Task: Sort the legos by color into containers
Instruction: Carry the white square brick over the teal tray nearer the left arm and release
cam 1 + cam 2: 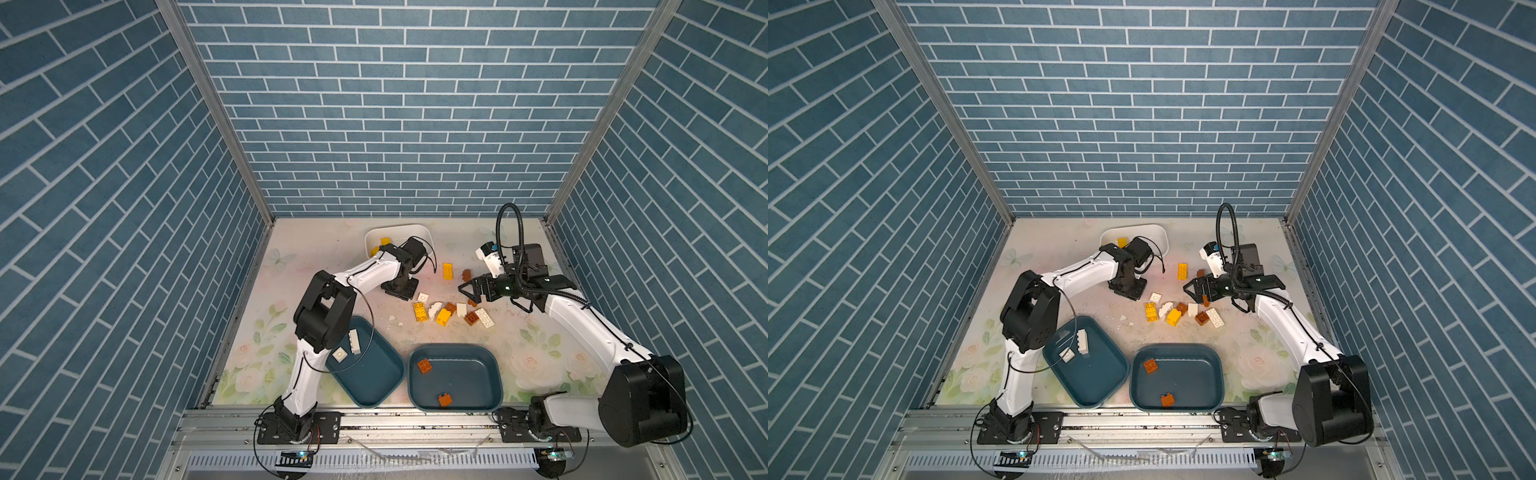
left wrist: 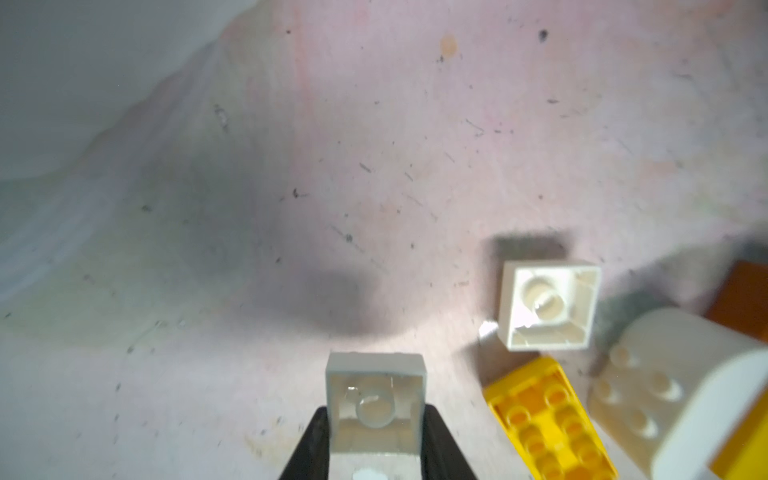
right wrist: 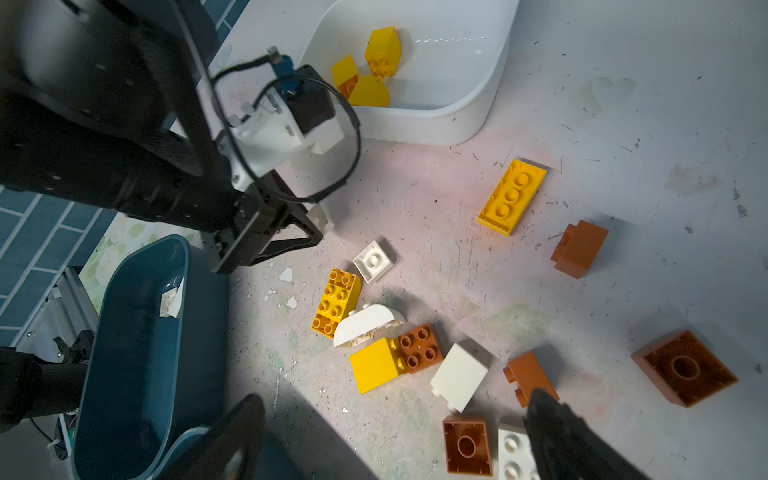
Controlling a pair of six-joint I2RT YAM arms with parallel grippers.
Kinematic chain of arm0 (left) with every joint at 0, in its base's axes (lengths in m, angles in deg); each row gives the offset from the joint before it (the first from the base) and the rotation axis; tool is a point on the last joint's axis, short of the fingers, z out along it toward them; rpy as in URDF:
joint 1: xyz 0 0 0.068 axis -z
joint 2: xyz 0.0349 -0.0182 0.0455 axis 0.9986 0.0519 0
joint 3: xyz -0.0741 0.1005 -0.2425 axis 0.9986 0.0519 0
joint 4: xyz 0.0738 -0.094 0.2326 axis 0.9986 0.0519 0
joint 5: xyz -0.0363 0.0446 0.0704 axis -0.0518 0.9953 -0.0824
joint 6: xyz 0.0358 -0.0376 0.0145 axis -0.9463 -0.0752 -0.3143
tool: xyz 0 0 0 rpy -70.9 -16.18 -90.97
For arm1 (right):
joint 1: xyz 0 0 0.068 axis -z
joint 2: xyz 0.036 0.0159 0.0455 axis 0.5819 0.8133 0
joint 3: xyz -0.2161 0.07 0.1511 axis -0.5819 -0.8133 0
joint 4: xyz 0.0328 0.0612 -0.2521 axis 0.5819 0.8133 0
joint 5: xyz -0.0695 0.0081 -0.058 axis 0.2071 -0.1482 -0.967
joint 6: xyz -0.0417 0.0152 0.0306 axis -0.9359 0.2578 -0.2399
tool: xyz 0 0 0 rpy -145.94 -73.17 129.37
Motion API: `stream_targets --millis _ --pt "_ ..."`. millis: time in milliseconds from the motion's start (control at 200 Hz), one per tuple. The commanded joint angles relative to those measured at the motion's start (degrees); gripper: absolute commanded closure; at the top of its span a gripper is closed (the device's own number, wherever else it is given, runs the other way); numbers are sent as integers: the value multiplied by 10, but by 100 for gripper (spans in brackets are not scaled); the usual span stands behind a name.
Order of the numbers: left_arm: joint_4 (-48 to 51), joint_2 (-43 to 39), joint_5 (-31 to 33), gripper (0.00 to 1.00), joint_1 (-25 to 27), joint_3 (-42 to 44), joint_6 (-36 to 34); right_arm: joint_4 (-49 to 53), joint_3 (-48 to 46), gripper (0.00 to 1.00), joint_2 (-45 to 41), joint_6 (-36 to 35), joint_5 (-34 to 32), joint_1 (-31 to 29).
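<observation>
The teal container holding white legos lies back toward the robot's base, so the left gripper will next draw back that way over the teal container's far end (image 1: 365,339) and release the matching lego.
My left gripper (image 2: 376,415) is shut on a white square lego (image 2: 376,399) with its hollow underside showing; its shadow falls apart from it on the mat. In both top views this gripper (image 1: 401,291) (image 1: 1127,289) hangs between the white container (image 1: 395,227) and the loose pile. My right gripper (image 3: 395,415) (image 1: 471,293) stands open over the pile's right side, holding nothing. Loose legos include a long yellow one (image 1: 447,271), a white square (image 1: 423,297) and a brown one (image 3: 683,368). The left teal container (image 1: 370,374) holds white legos, the right teal one (image 1: 465,374) brown ones.
Yellow legos (image 3: 382,52) lie in the white container. Small white crumbs (image 1: 391,318) dot the mat left of the pile. The left arm's elbow (image 1: 324,311) overhangs the left teal container. Blue brick-pattern walls close in three sides; a metal rail (image 1: 374,419) runs along the front.
</observation>
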Motion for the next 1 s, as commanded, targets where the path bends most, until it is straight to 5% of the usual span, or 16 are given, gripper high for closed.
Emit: stream_targets --millis 0,290,500,645,755,995 --pt "54 -89 -14 72 -2 50 31 5 26 2 15 2 26 1" --pt "104 -288 -26 72 -2 234 140 -25 27 3 37 14 55 -16" --pt "49 -328 -55 72 -3 330 203 -31 28 3 54 7 59 -17" --pt "69 -309 -24 71 -4 329 195 -27 28 3 53 1 52 -17" --pt "81 -303 -21 50 -5 306 187 -17 29 3 49 -5 45 -17" --pt "81 -244 -32 41 -5 184 153 -17 37 2 46 -8 24 -14"
